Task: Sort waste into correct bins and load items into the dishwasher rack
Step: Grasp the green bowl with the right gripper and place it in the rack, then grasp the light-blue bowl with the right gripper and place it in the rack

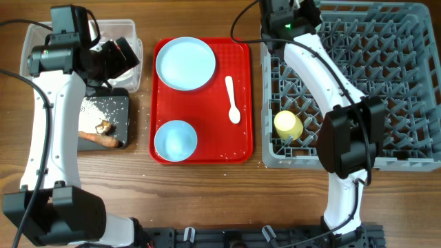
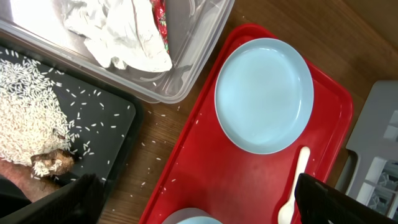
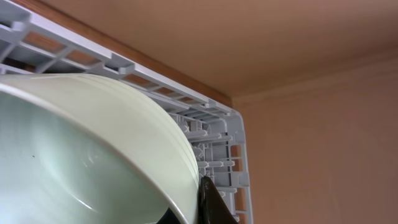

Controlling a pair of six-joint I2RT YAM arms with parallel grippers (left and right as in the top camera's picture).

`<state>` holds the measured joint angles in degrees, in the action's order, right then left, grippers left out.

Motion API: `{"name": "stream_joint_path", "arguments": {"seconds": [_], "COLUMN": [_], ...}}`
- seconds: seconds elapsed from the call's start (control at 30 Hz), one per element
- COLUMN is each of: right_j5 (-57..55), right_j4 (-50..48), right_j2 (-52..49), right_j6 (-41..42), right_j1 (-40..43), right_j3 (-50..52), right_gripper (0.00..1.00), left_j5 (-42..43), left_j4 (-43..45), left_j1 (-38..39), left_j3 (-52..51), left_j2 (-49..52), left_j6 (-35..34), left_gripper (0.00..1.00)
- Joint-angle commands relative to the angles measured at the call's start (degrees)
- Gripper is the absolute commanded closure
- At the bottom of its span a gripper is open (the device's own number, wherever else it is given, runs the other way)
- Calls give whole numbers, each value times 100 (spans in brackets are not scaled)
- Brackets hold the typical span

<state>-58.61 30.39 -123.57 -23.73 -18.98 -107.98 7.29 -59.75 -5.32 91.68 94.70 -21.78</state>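
My right gripper draws back along the rack's edge by the red tray next, because the side at the rack's corner is close behind the pale-green bowl (image 3: 74, 155).
My left gripper (image 1: 118, 56) is open and empty (image 2: 208, 198), hovering between the clear tub (image 1: 131, 31) and the red tray (image 1: 242, 141). Crumpled white paper (image 2: 118, 31) with a red mark lies in the tub. The black tray (image 1: 121, 98) holds rice (image 1: 103, 110), a brown scrap (image 1: 103, 127) and the sausage piece (image 1: 100, 140). The pale-blue plate (image 1: 185, 63), white spoon (image 1: 232, 100) and light-blue bowl (image 1: 175, 140) sit on the red tray. My right gripper (image 1: 293, 17) is shut on the pale-green bowl (image 3: 74, 155) over the grey rack's (image 1: 386, 83) far left corner. The yellow cup (image 1: 288, 125) lies in the rack.
Loose rice grains are scattered on the wood between the black tray and the red tray (image 2: 152, 152) and on the red tray itself. The right arm stretches across the rack's left side. The rack's corner wall (image 3: 217, 149) stands just behind the bowl.
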Motion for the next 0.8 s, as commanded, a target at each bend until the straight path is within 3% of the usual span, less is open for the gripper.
{"name": "stream_joint_path", "arguments": {"seconds": [0.0,0.3,0.53,0.6,0.63,0.67,0.77], "right_j5": [-332,153,413,664,894,1152,1620], "right_j4": [11,485,1410,1620,1718,1821,2072], "right_j2": [-151,-225,-223,-223,-221,-221,-120], "right_j6": [37,1038,1019,1038,1045,1080,1353], "right_j1": [42,61,-481,-702,-778,-828,-844], "right_j3": [208,273,273,273,273,271,243], "right_gripper": [96,96,94,57,30,17,7], "left_j5": [-33,-33,-33,-35,-35,-35,-35], "left_j4": [-35,-55,-52,-52,-52,-52,-52], "left_j1": [-20,-20,-20,-22,-22,-22,-22], "left_j3": [48,48,48,48,48,48,48], "left_j2": [-2,-2,-2,-2,-2,-2,-2], "left_j6": [11,11,11,11,11,11,11], "left_gripper": [0,0,0,0,0,0,0]}}
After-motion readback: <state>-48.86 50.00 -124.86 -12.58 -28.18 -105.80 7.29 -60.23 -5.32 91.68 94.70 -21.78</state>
